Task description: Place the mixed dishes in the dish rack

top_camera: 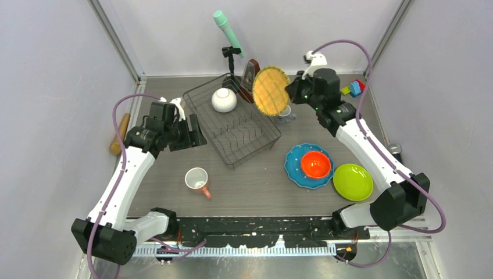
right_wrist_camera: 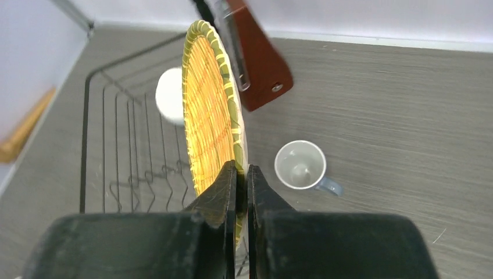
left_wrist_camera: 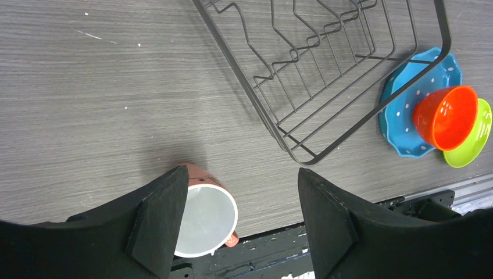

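I will move my right gripper to the left in the top view and down, and let go of the plate at the rack's wires nearest the grey mug [right_wrist_camera: 300, 165], because those wires are empty.
The black wire dish rack [top_camera: 250, 138] sits mid-table with a white bowl [top_camera: 224, 100] in its far corner. My right gripper [top_camera: 292, 92] is shut on the rim of the yellow woven-pattern plate [top_camera: 271, 90], holding it on edge above the rack's far right side; in the right wrist view the plate [right_wrist_camera: 209, 116] rises between the jaws. A small grey mug [right_wrist_camera: 300, 165] stands below on the table. My left gripper [top_camera: 195, 135] hovers open at the rack's left side, the pink mug [left_wrist_camera: 203, 215] standing upright below it. An orange bowl [top_camera: 315, 164] rests on the blue dotted plate [top_camera: 296, 165], next to a lime green plate [top_camera: 353, 181].
A brown metronome [top_camera: 250, 75] stands behind the rack, close to the held plate. A wooden rolling pin [top_camera: 119, 133] lies by the left wall. A teal-tipped stand [top_camera: 228, 32] rises at the back. Coloured blocks [top_camera: 353, 88] sit far right.
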Available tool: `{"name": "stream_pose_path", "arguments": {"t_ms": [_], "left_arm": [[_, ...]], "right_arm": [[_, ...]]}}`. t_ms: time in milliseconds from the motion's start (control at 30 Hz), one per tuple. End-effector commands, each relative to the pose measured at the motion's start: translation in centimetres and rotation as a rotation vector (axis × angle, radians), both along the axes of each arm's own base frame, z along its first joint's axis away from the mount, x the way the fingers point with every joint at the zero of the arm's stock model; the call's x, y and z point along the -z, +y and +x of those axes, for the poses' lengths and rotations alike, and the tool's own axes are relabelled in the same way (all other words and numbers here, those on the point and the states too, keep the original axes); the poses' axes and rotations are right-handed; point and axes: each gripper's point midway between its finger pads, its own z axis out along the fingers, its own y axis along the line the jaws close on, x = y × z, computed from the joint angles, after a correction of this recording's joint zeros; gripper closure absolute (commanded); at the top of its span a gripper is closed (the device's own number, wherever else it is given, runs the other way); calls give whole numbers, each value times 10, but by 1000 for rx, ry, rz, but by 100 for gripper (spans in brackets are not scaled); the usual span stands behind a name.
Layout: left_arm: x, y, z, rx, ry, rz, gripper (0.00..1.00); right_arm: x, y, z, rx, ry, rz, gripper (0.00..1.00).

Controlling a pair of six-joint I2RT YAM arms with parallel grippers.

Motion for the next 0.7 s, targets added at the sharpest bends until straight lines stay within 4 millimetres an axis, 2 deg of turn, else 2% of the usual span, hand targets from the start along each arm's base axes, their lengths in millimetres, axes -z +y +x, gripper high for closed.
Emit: {"name": "stream_pose_path", "arguments": {"t_ms": [0, 67, 267, 667], "left_arm": [[-8, -5, 4, 11, -68, -33, 29], [-8, -6, 4, 10, -67, -39, 29], [-10, -7, 8, 4, -81, -49, 30], [-10, -9, 8, 11, -83, -55, 30]], "right_arm": [[-20, 24, -6, -97, -88, -201, 100], [-16, 40, -13, -154, -83, -254, 100], [-9, 64, -17, -218, -92, -408, 100], [0, 85, -6, -153, -91, -516, 100]]}}
